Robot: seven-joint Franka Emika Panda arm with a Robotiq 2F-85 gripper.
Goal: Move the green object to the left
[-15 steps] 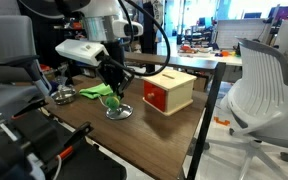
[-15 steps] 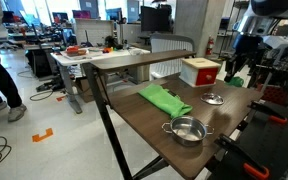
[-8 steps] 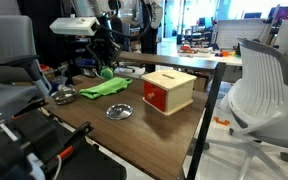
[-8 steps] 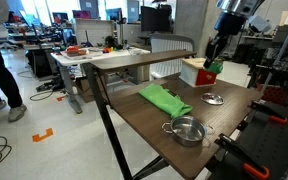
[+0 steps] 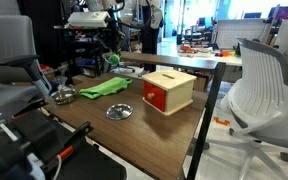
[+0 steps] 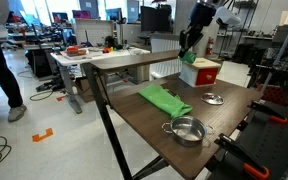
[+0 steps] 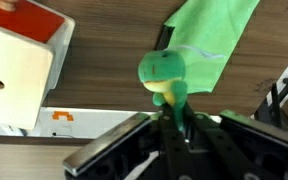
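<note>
My gripper needs to move down toward the red and cream box next, to release the toy (image 5: 113, 60) on the bare wood between the box and the cloth. That spot is clear.
The green object (image 7: 164, 72) is a small lumpy green and yellow toy. My gripper (image 7: 170, 118) is shut on its lower end and holds it high in the air above the wooden table (image 5: 94, 125). In both exterior views the gripper (image 5: 112, 55) (image 6: 187, 52) carries the toy (image 5: 113, 60) (image 6: 188, 57) well above the flat green cloth (image 5: 104, 88) (image 6: 164, 99). In the wrist view the cloth (image 7: 219, 35) lies far below the toy, by the table edge.
A red and cream box (image 5: 168, 90) (image 6: 200, 70) (image 7: 19, 55) stands on the table. A small round metal pot lid (image 5: 118, 112) (image 6: 213, 98) lies near it. A steel pot (image 6: 185, 130) (image 5: 64, 96) sits beside the cloth. An office chair (image 5: 259, 90) stands beside the table.
My gripper has risen from the near side of the metal pot lid with the toy in it and travelled across to between the green cloth and the box, ending higher and farther from the lid.
</note>
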